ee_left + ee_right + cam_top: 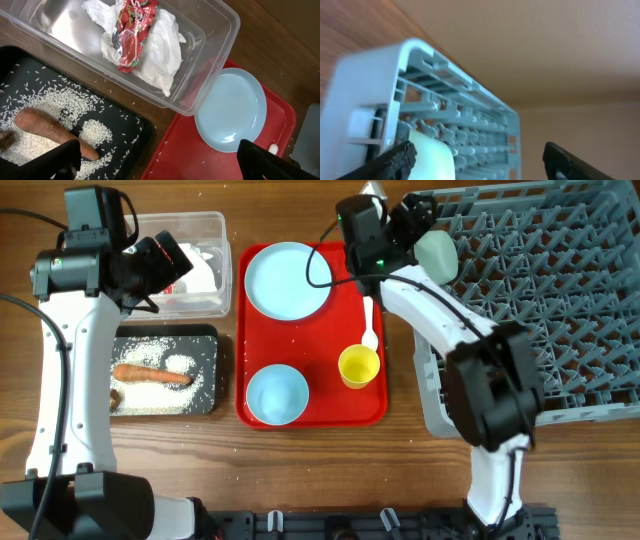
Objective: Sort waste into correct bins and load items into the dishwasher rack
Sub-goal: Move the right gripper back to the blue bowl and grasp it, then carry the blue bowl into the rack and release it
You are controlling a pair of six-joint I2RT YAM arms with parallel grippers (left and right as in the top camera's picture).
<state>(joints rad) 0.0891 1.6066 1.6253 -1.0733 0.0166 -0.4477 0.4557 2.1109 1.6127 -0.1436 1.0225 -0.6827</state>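
Note:
The light blue bowl's cup-side rim lies back from my right gripper, so the gripper will next swing back over the red tray, tilt downward and go down onto it.
My left gripper is open and empty above the gap between the clear tub and the black tray. The tub holds the white napkin and the red wrapper. The black tray holds rice, the carrot stick and a brown lump. My right gripper is open at the grey rack's left edge. The pale green bowl lies in the rack beside its finger.
The red tray carries the light blue plate, light blue bowl, yellow cup and white spoon. Loose rice grains lie on the tray and table.

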